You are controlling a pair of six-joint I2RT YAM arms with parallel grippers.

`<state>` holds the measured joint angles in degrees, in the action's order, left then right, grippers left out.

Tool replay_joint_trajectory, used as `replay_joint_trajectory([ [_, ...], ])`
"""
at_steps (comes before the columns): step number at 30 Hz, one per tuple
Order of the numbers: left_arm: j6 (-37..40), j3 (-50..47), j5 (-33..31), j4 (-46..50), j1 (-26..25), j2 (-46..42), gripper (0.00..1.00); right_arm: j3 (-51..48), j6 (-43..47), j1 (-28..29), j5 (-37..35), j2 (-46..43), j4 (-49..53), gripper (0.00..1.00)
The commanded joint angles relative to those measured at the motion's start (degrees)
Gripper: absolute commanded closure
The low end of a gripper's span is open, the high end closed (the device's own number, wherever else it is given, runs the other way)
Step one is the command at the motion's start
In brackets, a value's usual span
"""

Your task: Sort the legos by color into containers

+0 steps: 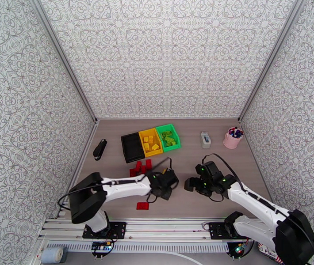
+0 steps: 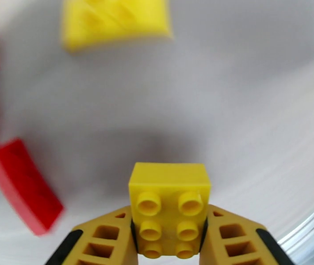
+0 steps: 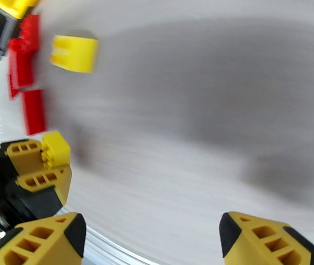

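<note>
The yellow container already holds yellow legos and stands outward of my left gripper. My left gripper will next rise, reach outward over it and release the small yellow lego inside.
My left gripper [image 2: 169,224] is shut on a small yellow lego [image 2: 169,204], studs facing the camera, just above the table. In the top view the left gripper [image 1: 171,179] sits mid-table, right of a cluster of red legos [image 1: 140,166]. Another yellow lego [image 2: 115,20] lies ahead of it, with red legos [image 2: 22,184] to its left. My right gripper [image 3: 152,232] is open and holds nothing; it faces the left gripper [image 3: 40,166] and its yellow lego [image 3: 56,149]. The black [image 1: 132,146], yellow [image 1: 145,134] and green [image 1: 174,132] containers stand in a row behind.
A single red lego [image 1: 142,206] lies near the front edge. A black object [image 1: 100,149] rests at the left wall, a white item [image 1: 205,139] and a pink cup [image 1: 232,138] at the back right. Patterned walls enclose the table.
</note>
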<state>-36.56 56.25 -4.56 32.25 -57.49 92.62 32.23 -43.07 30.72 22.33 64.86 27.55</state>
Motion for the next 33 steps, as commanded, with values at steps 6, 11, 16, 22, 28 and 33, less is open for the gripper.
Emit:
replay_joint_trajectory([
  [6, -1.55, 0.24, 7.01, -8.31, 13.36, -3.93, 0.72, 12.91, -5.44, 7.86, 4.69, 13.97, -15.29, 0.19],
  [11, 1.02, 6.63, 6.14, -5.46, 22.19, -2.54, 0.71, 21.53, -3.90, 8.39, 4.48, 19.27, -13.28, 0.22],
  [16, 5.70, 16.52, 7.08, -2.18, 29.85, 2.86, 0.69, 26.53, 0.16, 8.22, 0.64, 19.04, -5.71, 0.21],
  [22, 10.37, 31.25, 8.44, 3.60, 34.85, 13.44, 0.61, 25.27, 2.42, 6.21, -2.25, 14.60, -0.49, 0.21],
  [28, 12.01, 39.45, 8.26, 6.77, 35.49, 18.71, 0.34, 21.04, 2.79, 2.76, -2.79, 9.19, 1.22, 0.19],
  [33, 11.29, 36.61, 5.15, 5.72, 33.50, 14.26, 0.32, 18.65, 4.17, 1.40, -4.02, 6.99, 3.22, 0.17],
])
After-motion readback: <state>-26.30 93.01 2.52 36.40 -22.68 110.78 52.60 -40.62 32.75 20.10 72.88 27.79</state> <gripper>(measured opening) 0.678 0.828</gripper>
